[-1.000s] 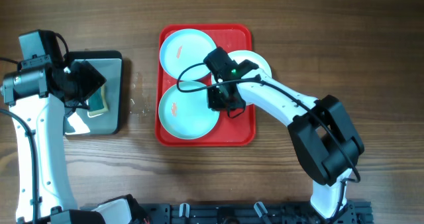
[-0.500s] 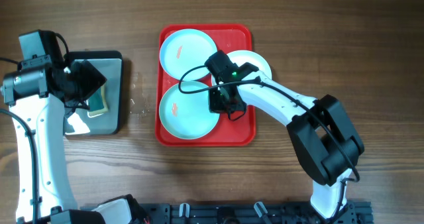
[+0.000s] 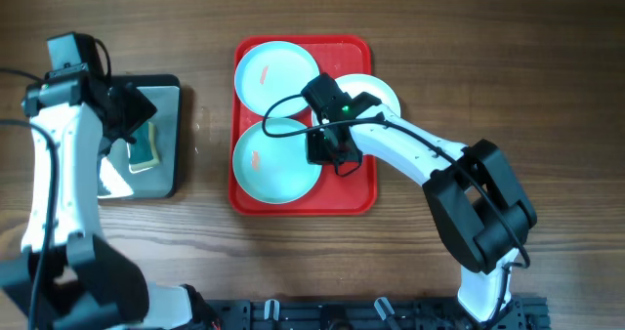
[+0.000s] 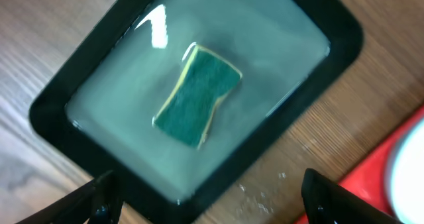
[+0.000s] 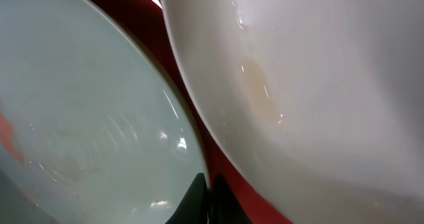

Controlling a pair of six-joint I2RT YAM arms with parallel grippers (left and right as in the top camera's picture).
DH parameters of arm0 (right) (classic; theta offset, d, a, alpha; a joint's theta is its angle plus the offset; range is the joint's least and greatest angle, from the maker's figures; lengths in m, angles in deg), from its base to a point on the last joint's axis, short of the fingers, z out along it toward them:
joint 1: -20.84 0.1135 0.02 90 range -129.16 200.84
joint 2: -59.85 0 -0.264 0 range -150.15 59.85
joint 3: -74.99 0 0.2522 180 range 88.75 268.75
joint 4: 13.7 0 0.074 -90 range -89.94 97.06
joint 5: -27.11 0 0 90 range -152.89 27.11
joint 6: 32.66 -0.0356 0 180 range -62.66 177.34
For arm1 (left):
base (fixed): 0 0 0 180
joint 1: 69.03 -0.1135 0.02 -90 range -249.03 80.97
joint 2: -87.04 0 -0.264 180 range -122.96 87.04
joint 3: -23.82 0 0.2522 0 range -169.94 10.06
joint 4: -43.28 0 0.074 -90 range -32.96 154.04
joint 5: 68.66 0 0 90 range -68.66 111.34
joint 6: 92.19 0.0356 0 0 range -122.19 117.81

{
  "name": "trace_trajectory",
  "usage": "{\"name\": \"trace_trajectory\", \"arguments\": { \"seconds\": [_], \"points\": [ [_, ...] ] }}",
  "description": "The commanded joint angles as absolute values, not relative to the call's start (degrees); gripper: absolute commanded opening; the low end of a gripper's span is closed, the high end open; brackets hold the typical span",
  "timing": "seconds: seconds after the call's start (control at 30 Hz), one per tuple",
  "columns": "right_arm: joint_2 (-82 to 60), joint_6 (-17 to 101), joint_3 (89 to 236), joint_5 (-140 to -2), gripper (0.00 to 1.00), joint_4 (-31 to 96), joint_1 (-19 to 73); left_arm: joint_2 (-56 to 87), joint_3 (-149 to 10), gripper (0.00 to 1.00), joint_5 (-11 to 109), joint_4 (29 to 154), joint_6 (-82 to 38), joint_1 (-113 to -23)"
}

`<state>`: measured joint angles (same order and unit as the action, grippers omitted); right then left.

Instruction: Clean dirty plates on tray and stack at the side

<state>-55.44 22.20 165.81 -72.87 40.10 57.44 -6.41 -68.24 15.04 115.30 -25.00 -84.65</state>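
Note:
The left gripper will next go down into the pan, with its fingers on both sides of the sponge's narrow middle (image 3: pixel 144 146) (image 4: pixel 198 97), because the plate in the right gripper shows a reddish smear.
The red tray (image 3: pixel 354 188) holds three plates. Two are pale turquoise with reddish smears, one at the far end (image 3: pixel 273 73) and one at the near end (image 3: pixel 273 162). The white plate (image 3: pixel 383 91) lies at the tray's right side, partly under my right arm. My right gripper (image 3: pixel 328 150) is shut on the right rim of the near turquoise plate (image 5: pixel 79 118). Its fingertips (image 5: pixel 197 196) pinch that rim, beside the white plate (image 5: pixel 318 78). My left gripper (image 4: pixel 212 204) hangs open above the pan, holding nothing.
A black-rimmed metal pan (image 3: pixel 174 179) stands left of the tray, with a green and yellow sponge (image 4: pixel 197 95) lying in shallow water. Small drops wet the wood between pan and tray (image 4: pixel 397 164). Bare wooden table surrounds both.
My right gripper has closed onto the near turquoise plate's rim. My left arm has shifted right and toward the far side, over the pan.

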Motion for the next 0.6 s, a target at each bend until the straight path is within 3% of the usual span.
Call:
{"name": "trace_trajectory", "arguments": {
  "seconds": [0.0, 0.1, 0.57],
  "points": [
    [-56.0, 21.33, 165.5, -71.58, 0.04, 39.75, 57.61, -10.37, -68.92, 0.75, 10.75, 113.55, -18.51, -85.02],
    [-56.0, 21.35, 165.5, -71.58, 0.05, 39.75, 57.61, -12.9, -68.92, 0.68, 9.44, 111.84, -17.13, -85.3],
    [-56.03, 21.37, 165.5, -71.56, 0.04, 39.75, 57.61, -19.87, -67.19, 0.74, 9.95, 107.8, -17.15, -86.99]
  ]
}}
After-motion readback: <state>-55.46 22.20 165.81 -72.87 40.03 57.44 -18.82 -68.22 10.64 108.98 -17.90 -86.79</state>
